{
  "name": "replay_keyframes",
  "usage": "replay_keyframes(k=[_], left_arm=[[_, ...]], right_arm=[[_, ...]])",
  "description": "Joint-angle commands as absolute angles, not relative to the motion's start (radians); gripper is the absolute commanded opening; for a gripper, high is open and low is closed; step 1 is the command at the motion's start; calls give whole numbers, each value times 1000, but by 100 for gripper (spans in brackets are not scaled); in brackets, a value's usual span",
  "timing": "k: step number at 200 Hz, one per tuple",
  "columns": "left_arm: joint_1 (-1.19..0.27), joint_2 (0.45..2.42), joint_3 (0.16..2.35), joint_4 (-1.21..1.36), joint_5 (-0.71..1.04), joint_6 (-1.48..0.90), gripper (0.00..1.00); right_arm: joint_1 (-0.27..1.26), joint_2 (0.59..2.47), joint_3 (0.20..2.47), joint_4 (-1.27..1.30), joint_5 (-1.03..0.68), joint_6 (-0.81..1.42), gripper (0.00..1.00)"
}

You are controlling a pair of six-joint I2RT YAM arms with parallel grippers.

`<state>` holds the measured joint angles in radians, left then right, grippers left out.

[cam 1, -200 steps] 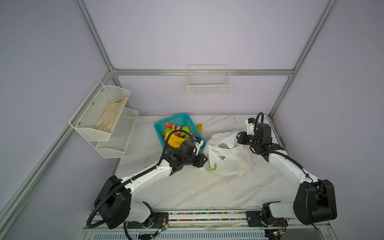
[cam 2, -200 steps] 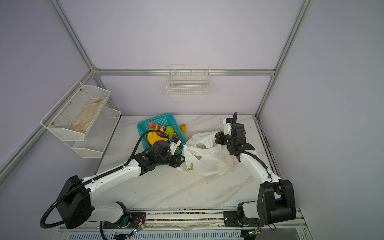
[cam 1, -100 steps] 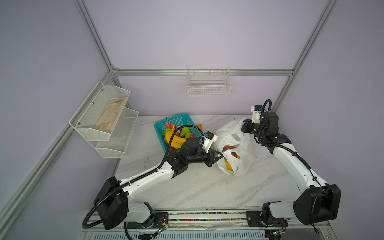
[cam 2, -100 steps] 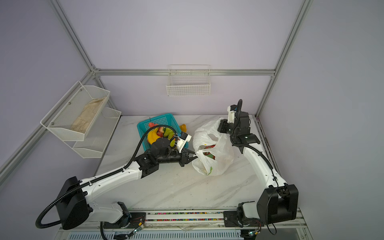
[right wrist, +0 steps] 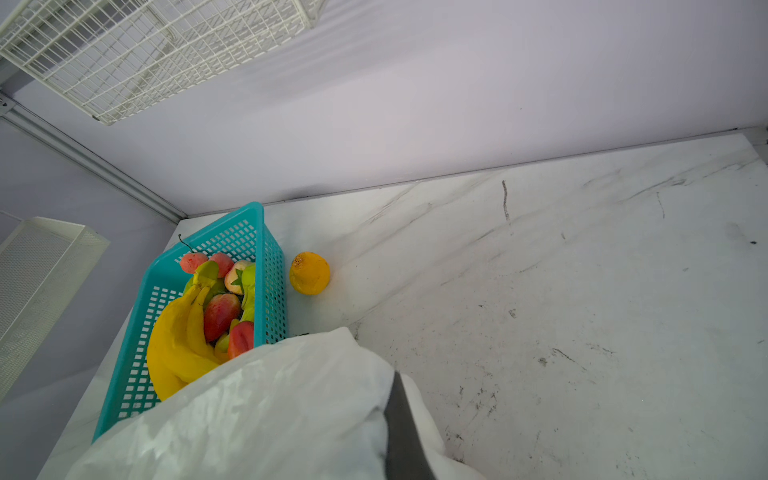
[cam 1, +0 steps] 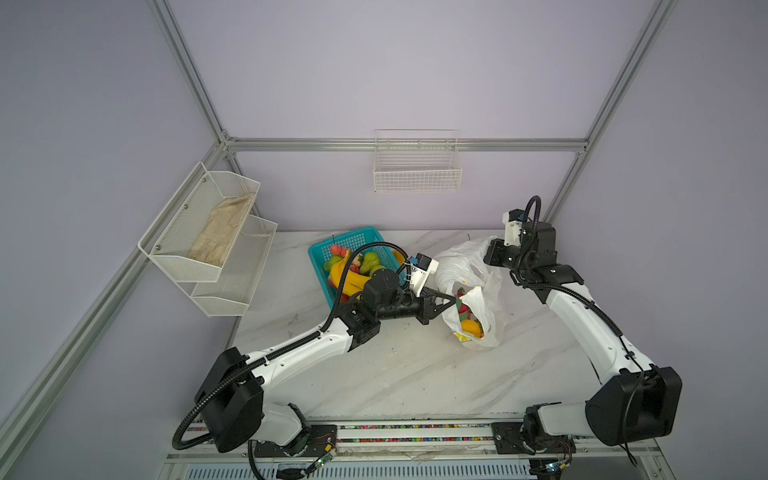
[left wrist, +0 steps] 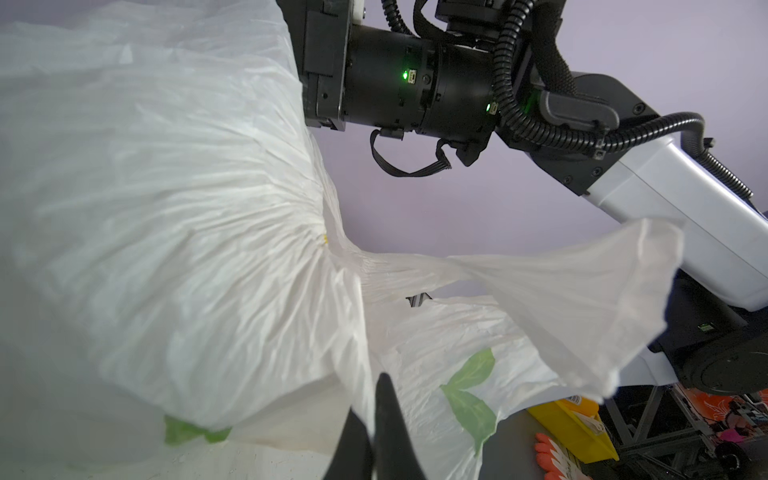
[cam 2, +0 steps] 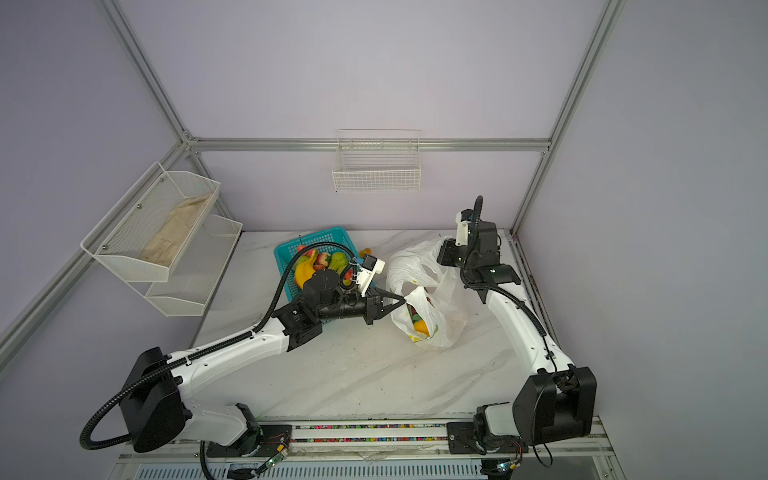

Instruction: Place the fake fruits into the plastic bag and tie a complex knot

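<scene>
My right gripper swings toward the teal basket's edge by the orange next and releases the bag's far handle, since that handle stands apart from the bag's near rim.
The white plastic bag (cam 1: 469, 286) (cam 2: 432, 291) hangs mouth-up between my two grippers, its bottom on the table. Fake fruits (cam 1: 469, 324) (cam 2: 419, 324) show inside it, orange and red. My left gripper (cam 1: 452, 298) (cam 2: 404, 300) is shut on the bag's near rim; in the left wrist view its fingers (left wrist: 388, 411) pinch the film beside a green leaf print. My right gripper (cam 1: 490, 254) (cam 2: 443, 252) is shut on the far rim, raised higher. More fake fruits (cam 1: 353, 270) fill the teal basket. No knot is in view.
The teal basket (cam 1: 320, 257) (right wrist: 141, 332) stands at the back, left of the bag. A loose orange (right wrist: 309, 273) (cam 2: 365, 251) lies beside it. White mesh shelves (cam 1: 208, 232) holding a beige cloth hang on the left wall, and a wire basket (cam 1: 417, 166) hangs on the back wall.
The bag went from lying slumped on the table to hanging upright. My right gripper rose with its rim. My left gripper moved right and closed on the near rim.
</scene>
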<state>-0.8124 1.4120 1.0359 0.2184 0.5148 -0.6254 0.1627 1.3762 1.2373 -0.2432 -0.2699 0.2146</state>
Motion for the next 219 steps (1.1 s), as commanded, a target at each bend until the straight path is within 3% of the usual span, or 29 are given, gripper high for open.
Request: replay_keyframes(k=[1, 35, 127, 182, 219], left_arm=[[-813, 1378, 1043, 284, 548, -604, 0], [-861, 1405, 1081, 309, 603, -576, 0], [-867, 1472, 1029, 388, 500, -588, 0], [-820, 1423, 990, 249, 306, -565, 0], [-736, 1262, 892, 220, 237, -582, 0]], right_arm=[[164, 1419, 1264, -167, -326, 229, 1], [180, 1524, 1310, -57, -459, 297, 1], [336, 1773, 1520, -49, -618, 285, 2], [416, 1875, 1581, -23, -625, 314, 2], [498, 1943, 1662, -1, -616, 348, 1]])
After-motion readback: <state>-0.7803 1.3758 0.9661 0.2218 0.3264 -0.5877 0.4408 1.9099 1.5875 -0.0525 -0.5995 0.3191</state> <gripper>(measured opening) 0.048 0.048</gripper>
